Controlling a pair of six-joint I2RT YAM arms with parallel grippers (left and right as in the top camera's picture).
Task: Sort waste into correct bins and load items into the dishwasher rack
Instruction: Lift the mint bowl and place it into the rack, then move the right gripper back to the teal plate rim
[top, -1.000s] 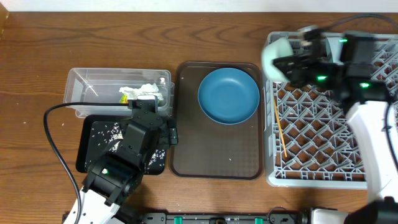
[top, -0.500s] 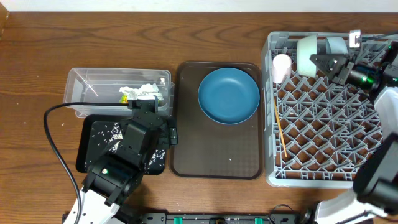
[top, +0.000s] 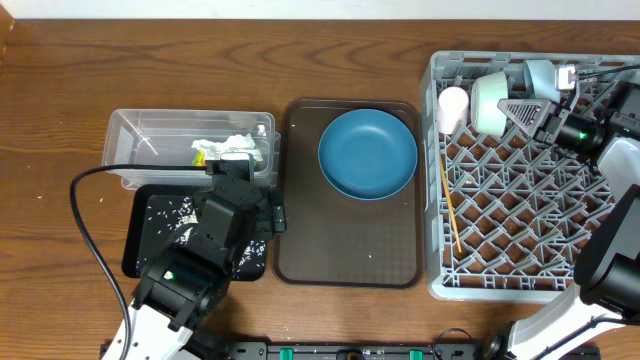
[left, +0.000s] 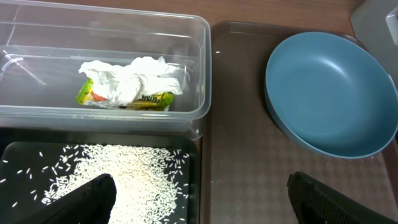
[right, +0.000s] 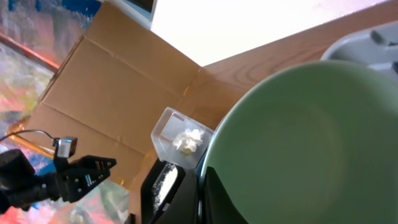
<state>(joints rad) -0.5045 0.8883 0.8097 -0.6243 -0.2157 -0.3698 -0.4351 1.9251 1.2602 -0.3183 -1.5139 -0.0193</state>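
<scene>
The rack's empty pegs are below my right gripper. My right gripper will move down toward the rack's empty wires near the light-blue bowl and let go of the pale-green bowl's rim there.
My right gripper (top: 512, 112) is shut on the rim of the pale-green bowl (top: 489, 103), which it holds on edge over the back of the grey dishwasher rack (top: 520, 230). The bowl (right: 311, 143) fills the right wrist view, with the jaws (right: 202, 196) pinching its edge. A white-pink cup (top: 453, 108), a light-blue bowl (top: 541, 75) and a chopstick (top: 450, 205) are in the rack. The teal-blue plate (top: 367, 152) lies on the brown tray (top: 350, 250). My left gripper (left: 199, 199) hangs open and holds nothing above the black tray (left: 18, 155) of rice (left: 118, 180). The clear tub (left: 205, 74) holds the napkin (left: 134, 78) and wrapper (left: 149, 99).
The brown tray sits between the bins and the rack. The left arm's black cable (top: 85, 230) loops over the wood table to the left of the black tray. A cardboard box (right: 106, 93) stands beyond the table in the right wrist view.
My right arm has swung to the right over the rack with the green bowl, uncovering the cup, and the bowl has dropped slightly. The left arm has not moved.
</scene>
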